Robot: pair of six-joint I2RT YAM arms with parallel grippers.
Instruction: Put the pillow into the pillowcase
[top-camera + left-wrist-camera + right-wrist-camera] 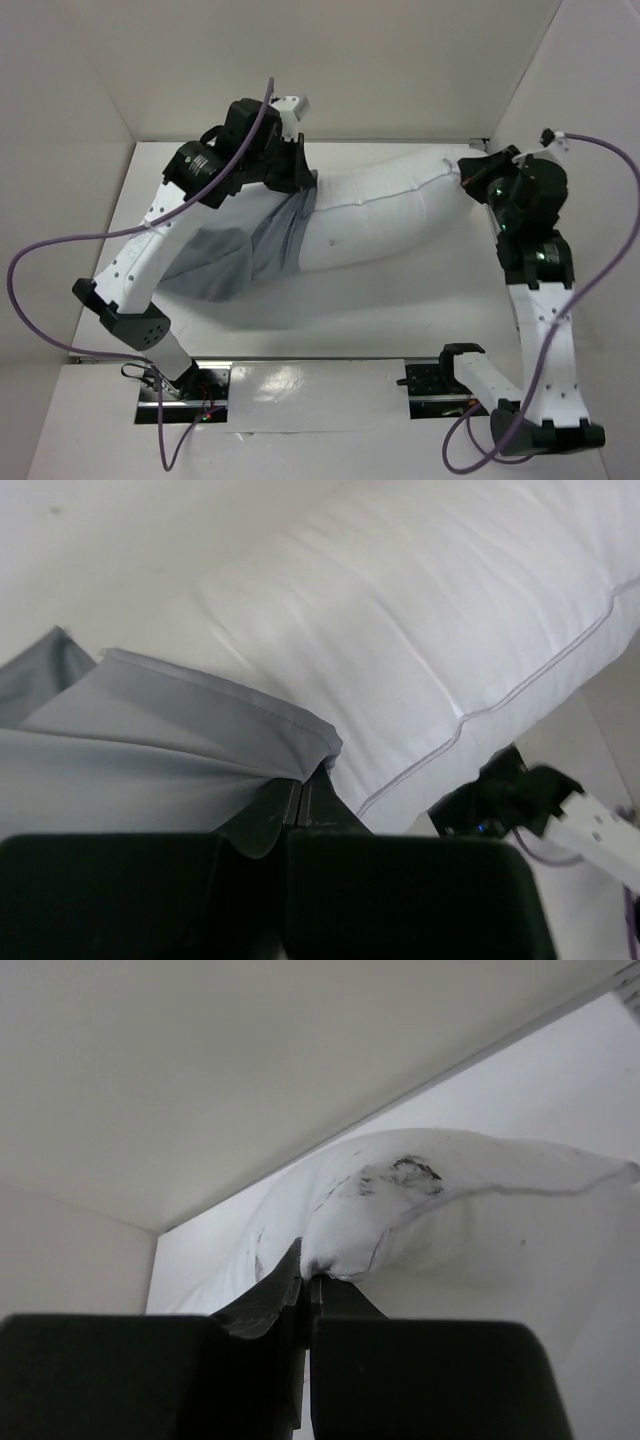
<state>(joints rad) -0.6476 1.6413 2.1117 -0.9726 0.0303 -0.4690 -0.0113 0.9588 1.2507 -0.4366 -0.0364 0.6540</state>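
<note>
My left gripper moves down and outward to the far edge of the pillow next and releases the pillowcase's hemmed edge, as that part lies below its fingers and outward.
The white pillow lies across the table's far half, its left end inside the mouth of the grey pillowcase, which spreads limp to the left. My left gripper is shut on the pillowcase's hemmed opening edge, holding it against the pillow. My right gripper is shut on the pillow's right end; in the right wrist view the jaws pinch a scuffed white corner and lift it.
White walls enclose the table at the back and both sides. The right wall stands close behind my right arm. Purple cables loop from both arms. Bare table surface lies in front of the pillow.
</note>
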